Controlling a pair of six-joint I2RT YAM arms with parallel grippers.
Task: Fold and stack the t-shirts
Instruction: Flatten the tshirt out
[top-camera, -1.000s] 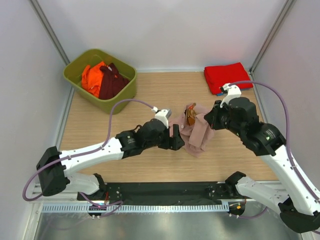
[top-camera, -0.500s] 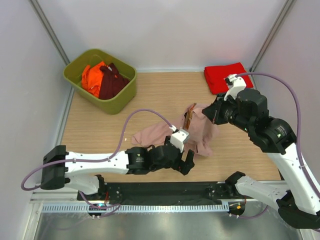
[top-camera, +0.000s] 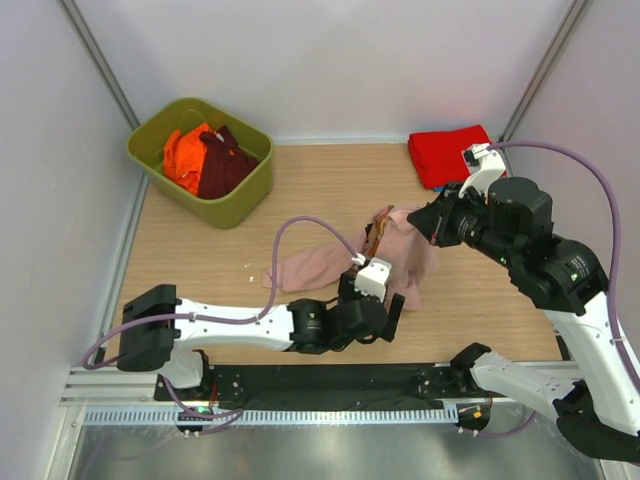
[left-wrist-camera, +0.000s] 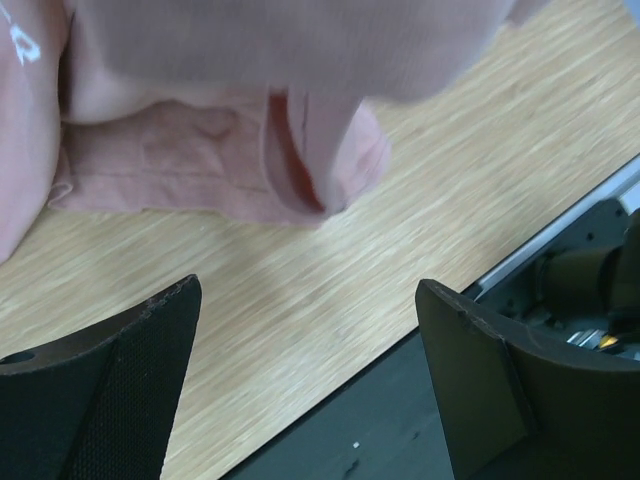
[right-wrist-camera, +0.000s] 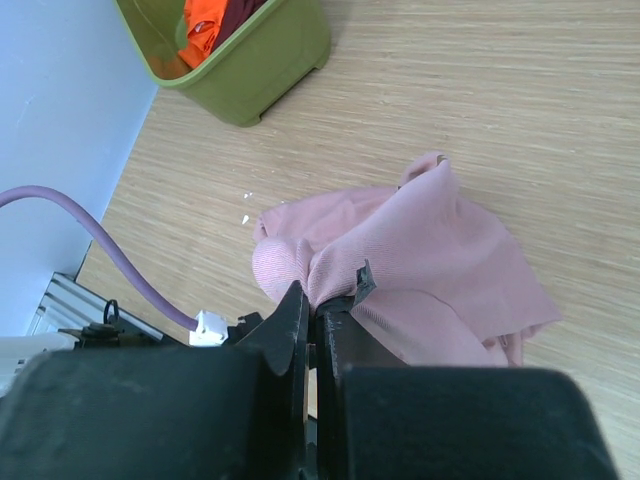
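The left gripper eases outward next and closes on the pink t-shirt's curled hem fold (left-wrist-camera: 306, 192), because the fold juts toward its open fingers.
The dusty-pink t-shirt (top-camera: 330, 265) lies crumpled on the wooden table, one part lifted at the right. My right gripper (top-camera: 428, 222) is shut on that lifted fold; in the right wrist view the pink t-shirt (right-wrist-camera: 430, 250) hangs from the closed right gripper (right-wrist-camera: 325, 300). My left gripper (top-camera: 392, 312) is open and empty near the table's front edge, just in front of the shirt. In the left wrist view the left gripper (left-wrist-camera: 310, 390) has its jaws wide apart, with the pink t-shirt's hem (left-wrist-camera: 230, 170) beyond them. A folded red t-shirt (top-camera: 455, 155) lies at the back right.
A green bin (top-camera: 200, 160) at the back left holds orange (top-camera: 185, 155) and maroon (top-camera: 225, 165) t-shirts. White enclosure walls stand on three sides. A black rail (top-camera: 330, 385) runs along the table's front edge. A purple cable loops over the left arm.
My left gripper has let go of the shirt, pulled back toward the front edge and moved right. The pink shirt has spread out to the left. My right gripper has lifted slightly toward the back right.
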